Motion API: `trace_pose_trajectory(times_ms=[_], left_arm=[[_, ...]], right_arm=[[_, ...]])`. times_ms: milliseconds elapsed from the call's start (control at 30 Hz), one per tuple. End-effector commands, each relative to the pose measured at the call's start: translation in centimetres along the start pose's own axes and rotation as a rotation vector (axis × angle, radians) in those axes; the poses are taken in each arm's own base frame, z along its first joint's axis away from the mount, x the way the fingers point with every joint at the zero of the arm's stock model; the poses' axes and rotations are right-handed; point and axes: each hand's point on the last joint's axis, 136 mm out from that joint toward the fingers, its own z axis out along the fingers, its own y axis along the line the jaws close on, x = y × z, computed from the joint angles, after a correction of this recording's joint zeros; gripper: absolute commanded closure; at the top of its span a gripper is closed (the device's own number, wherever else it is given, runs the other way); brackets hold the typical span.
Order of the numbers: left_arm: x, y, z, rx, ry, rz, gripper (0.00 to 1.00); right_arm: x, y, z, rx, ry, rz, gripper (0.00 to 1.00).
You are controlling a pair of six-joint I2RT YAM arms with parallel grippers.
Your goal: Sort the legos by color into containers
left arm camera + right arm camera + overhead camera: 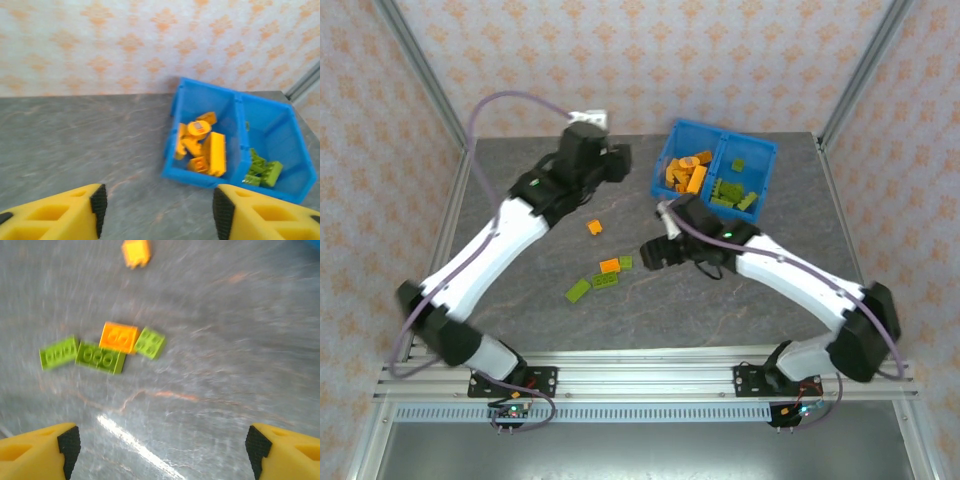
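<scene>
My open right gripper lowers toward the cluster and onto the lime green square lego (150,343) next, since it lies at the cluster's end nearest these fingers.
The blue bin (725,135) stands at the back right of the table. Its left compartment holds orange legos (688,172), its right one lime green legos (735,192). My left gripper (625,165) hangs open just left of the bin, nothing between its fingers (99,202); past them I see the bin's front wall (200,178), orange bricks (202,145) and green bricks (262,172). My right gripper (645,252) stands open over the table, right of a loose cluster: an orange brick (118,337), a green square (150,343) and two green bricks (100,357). A lone orange brick (136,252) lies farther off.
The loose cluster (604,275) and the single orange brick (594,227) lie mid-table between the two arms. Patterned walls and metal frame posts close in the back and sides. The right arm's forearm (790,275) stretches across the right half of the table.
</scene>
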Motion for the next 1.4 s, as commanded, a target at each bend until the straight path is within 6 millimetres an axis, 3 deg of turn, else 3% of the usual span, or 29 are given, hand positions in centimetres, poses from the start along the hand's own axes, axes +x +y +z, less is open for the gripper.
trace_pose_trajectory(times_ms=[0,67,267,367,467,633,900,1067,1200,1367], left_arm=[[6.1,3.4,-1.6,-0.057,0.151,0.175,0.33],[8.5,5.0,-3.5,-0.07,0.205,0.23,0.26],[14.6,8.4,-7.5,-0.057,0.297,0.42,0.1],[16.8,8.0,-9.4,0.064,0.314,0.537,0.0],[19.3,7.2,-11.7,0.222,0.322,0.674,0.0],[21.0,8.2,-12.9,0.242,0.23,0.773,0.0],[22.4,6.2,-12.9,0.382,0.168,0.786,0.0],[22.8,5.4,-13.1,0.438,0.141,0.782,0.0],[22.9,5.3,-13.2,0.444,0.136,0.783,0.0],[23.2,4.6,-13.2,0.491,0.156,0.784,0.0]], right_arm=[[0.3,2.9,3.7,-0.114,0.014,-0.274,0.14],[-0.1,2.3,6.3,-0.086,-0.022,-0.364,0.15],[-1.0,1.4,11.4,-0.039,-0.067,-0.606,0.14],[-0.3,0.9,13.5,-0.056,-0.005,-0.674,0.13],[0.1,1.0,14.9,-0.098,0.042,-0.69,0.12],[0.4,0.5,16.1,-0.146,0.052,-0.656,0.17],[1.8,0.4,16.6,-0.217,0.12,-0.59,0.57],[1.5,0.2,16.5,-0.222,0.11,-0.554,0.69],[0.0,-0.2,15.3,-0.215,0.041,-0.506,0.77],[-3.8,-1.7,11.4,-0.18,-0.158,-0.376,0.83]])
